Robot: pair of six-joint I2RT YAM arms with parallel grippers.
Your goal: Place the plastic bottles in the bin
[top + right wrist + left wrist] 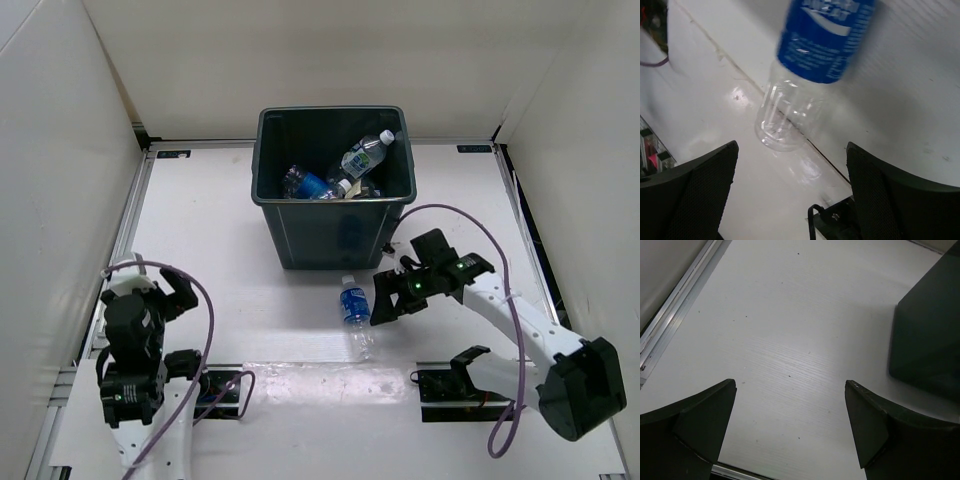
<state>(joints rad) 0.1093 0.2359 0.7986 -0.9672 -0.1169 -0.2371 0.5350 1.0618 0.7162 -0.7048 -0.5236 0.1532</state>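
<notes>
My right gripper goes to the left in the top view next and down onto the bottle's blue label [354, 306] [824, 42], since the bottle lies beside my open fingers.
The dark teal-grey bin [330, 235] stands at the back middle of the table and holds several plastic bottles [362, 158]. One clear bottle with a blue label [355, 315] lies on the table in front of the bin; it also shows in the right wrist view [812, 65]. My right gripper [388, 302] is open, just right of this bottle, with nothing between its fingers [885, 195]. My left gripper [170, 290] is open and empty over bare table at the near left; a corner of the bin [930, 340] shows in its wrist view.
White walls close in the table at the back and both sides. A metal rail [670, 315] runs along the left edge. A purple cable [490, 250] loops over the right arm. Black base plates [455, 395] sit at the near edge.
</notes>
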